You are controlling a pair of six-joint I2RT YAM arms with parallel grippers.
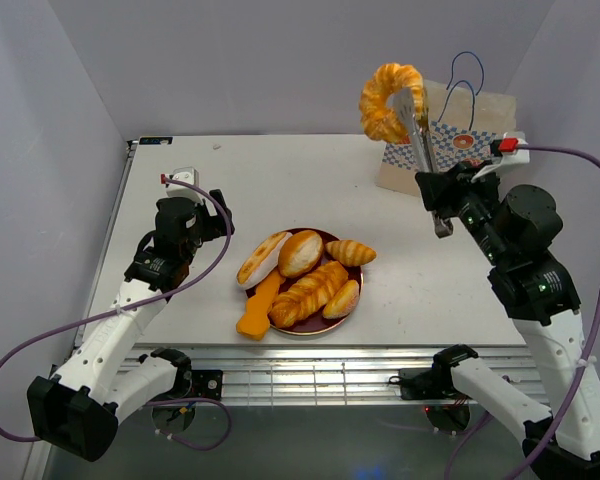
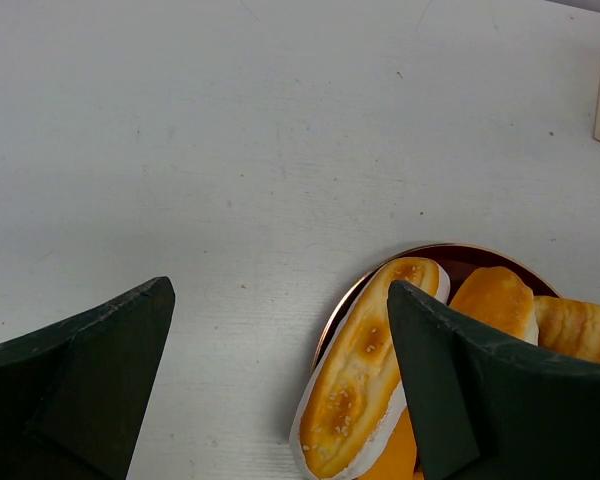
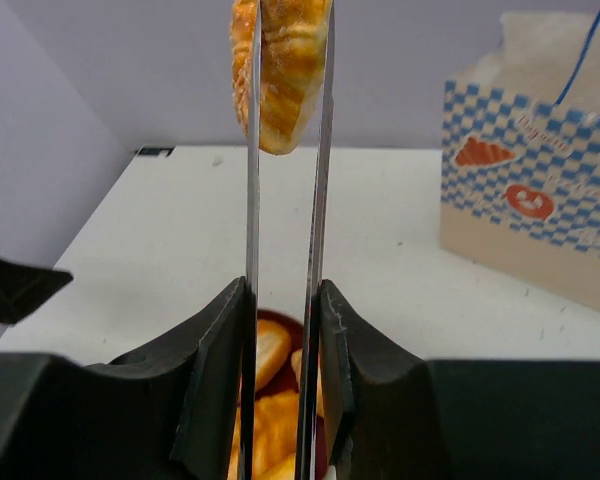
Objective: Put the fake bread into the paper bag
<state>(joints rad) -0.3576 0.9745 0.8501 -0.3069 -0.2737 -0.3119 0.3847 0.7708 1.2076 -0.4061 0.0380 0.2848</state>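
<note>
I need to swing my right gripper to the right in the top view next, so the bread goes over the bag's opening (image 1: pixel 491 108) (image 3: pixel 542 58), and then let go of it. The bread is hanging beside the bag.
My right gripper (image 1: pixel 442 195) is shut on metal tongs (image 1: pixel 417 135), whose blades pinch a golden ring-shaped fake bread (image 1: pixel 388 100) high in the air, just left of the paper bag (image 1: pixel 470 140). In the right wrist view my right gripper (image 3: pixel 283 290) squeezes the tongs (image 3: pixel 252 200); the bread (image 3: pixel 280 70) hangs between the tips and the checkered bag (image 3: pixel 530 190) stands to the right. Several more breads (image 1: pixel 302 252) lie on a dark red plate (image 1: pixel 310 331). My left gripper (image 1: pixel 215 215) stands open and empty left of the plate. In the left wrist view it (image 2: pixel 280 290) hovers beside an oval roll (image 2: pixel 365 380).
An orange wedge (image 1: pixel 259 308) lies half off the plate's front left rim. The bag stands at the table's back right, its blue cord handles (image 1: pixel 467 75) upright. The table's near edge runs just below the plate.
</note>
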